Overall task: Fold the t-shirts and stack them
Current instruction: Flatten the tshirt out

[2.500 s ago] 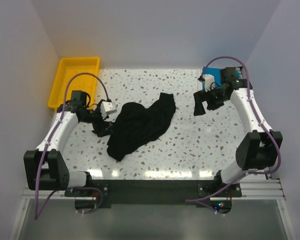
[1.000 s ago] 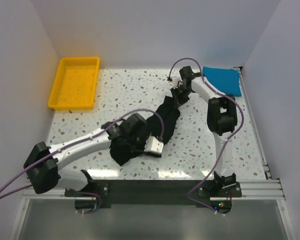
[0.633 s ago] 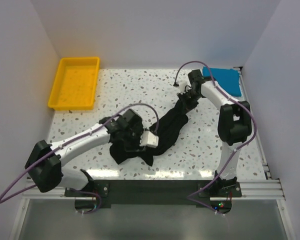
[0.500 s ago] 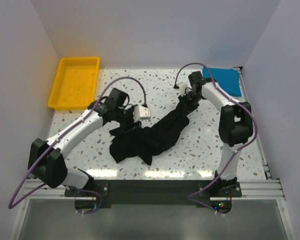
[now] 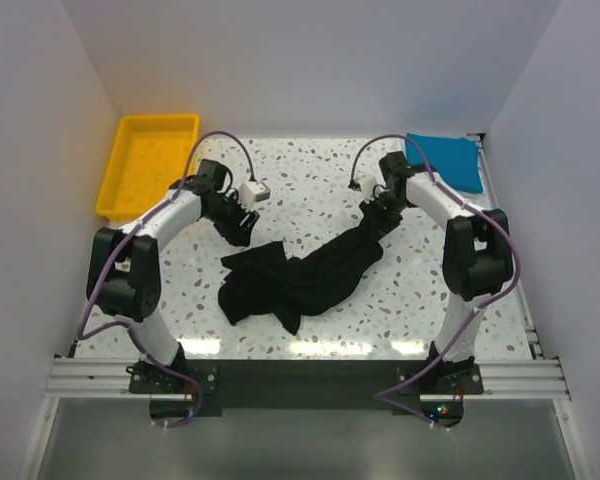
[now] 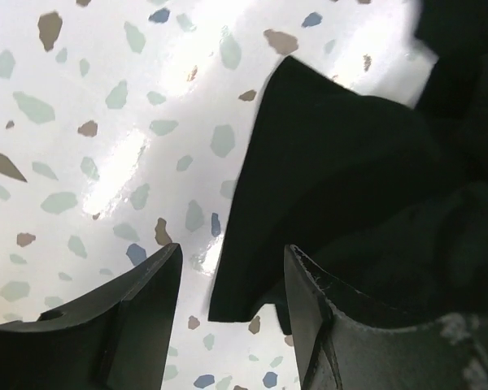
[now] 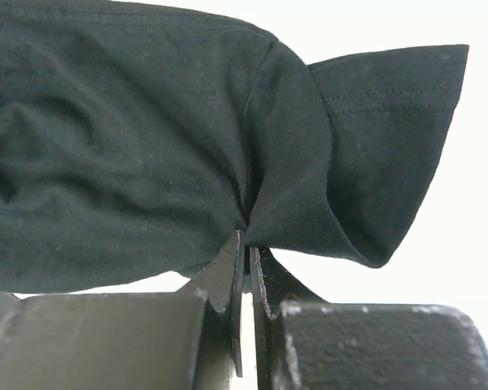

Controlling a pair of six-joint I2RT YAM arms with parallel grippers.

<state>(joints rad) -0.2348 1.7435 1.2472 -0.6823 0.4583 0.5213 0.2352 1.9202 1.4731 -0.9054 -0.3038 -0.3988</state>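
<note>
My left gripper should next go down, back and to the left in the top view, onto the shirt's corner nearest the tray, because that corner lies flat and unheld.
The black t-shirt lies bunched and stretched in a diagonal band across the middle of the table. My right gripper is shut on the shirt's far right end, and in the right wrist view the cloth is pinched between the closed right gripper. My left gripper stands open just behind the shirt's left corner. In the left wrist view a flat corner of the black shirt lies on the table beyond the open left gripper, untouched. A folded blue t-shirt sits at the far right corner.
A yellow tray stands at the far left corner, close behind the left arm. The speckled tabletop shows bare between the two arms at the back. White walls close in the table on three sides.
My left gripper has opened, let go of the black shirt and swung from the front middle to the back left. The shirt now lies stretched out; the right gripper still holds its end.
</note>
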